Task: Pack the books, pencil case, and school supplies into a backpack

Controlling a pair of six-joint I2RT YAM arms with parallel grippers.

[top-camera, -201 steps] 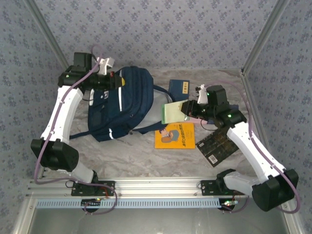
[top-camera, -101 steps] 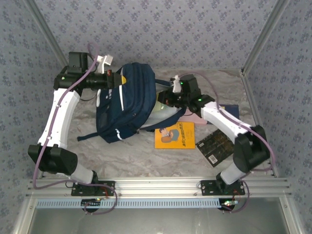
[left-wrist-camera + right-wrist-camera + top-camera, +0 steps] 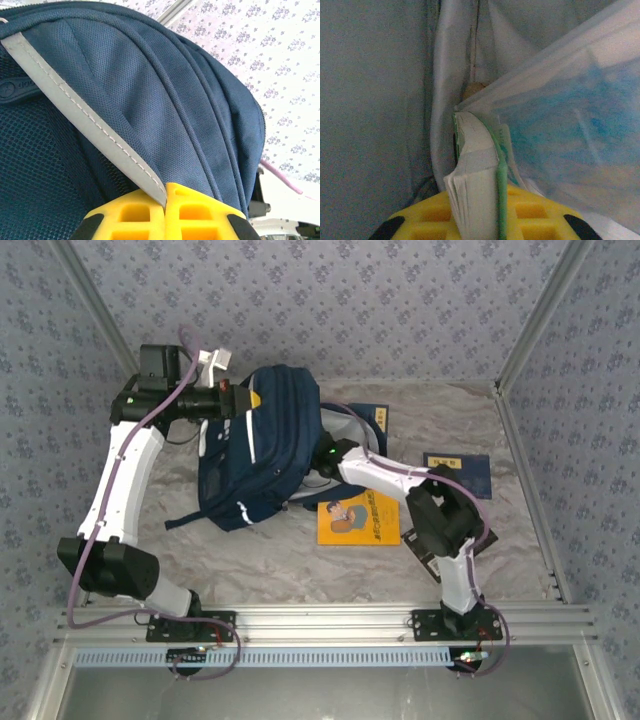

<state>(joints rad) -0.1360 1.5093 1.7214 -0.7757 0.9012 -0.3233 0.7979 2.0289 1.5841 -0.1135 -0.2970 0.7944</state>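
Observation:
My left gripper brings the pinched fabric down toward the tabletop below it next and releases, since the backpack's top edge is still held lifted.
The navy backpack (image 3: 265, 450) lies at the left back of the table, its top edge lifted. My left gripper (image 3: 240, 400) is shut on the backpack's fabric (image 3: 150, 100) beside a white reflective stripe (image 3: 90, 130), as the left wrist view shows at the left gripper (image 3: 165, 192). My right arm reaches into the opening, its gripper hidden inside. In the right wrist view my right gripper (image 3: 480, 200) is shut on the pale green notepad (image 3: 477, 170), inside the grey lining (image 3: 375, 100), next to a white-and-blue plastic packet (image 3: 570, 140). The pencil case is out of view.
An orange book (image 3: 358, 517) lies in front of the backpack. One navy book (image 3: 458, 472) rests at the right, another (image 3: 378, 420) behind my right arm. The backpack's straps (image 3: 185, 520) trail toward the front left. Patterned walls close the back and sides.
My right arm swung left from the table's right side and carried the green notepad into the backpack's opening. The left gripper raised the backpack's top slightly and holds it.

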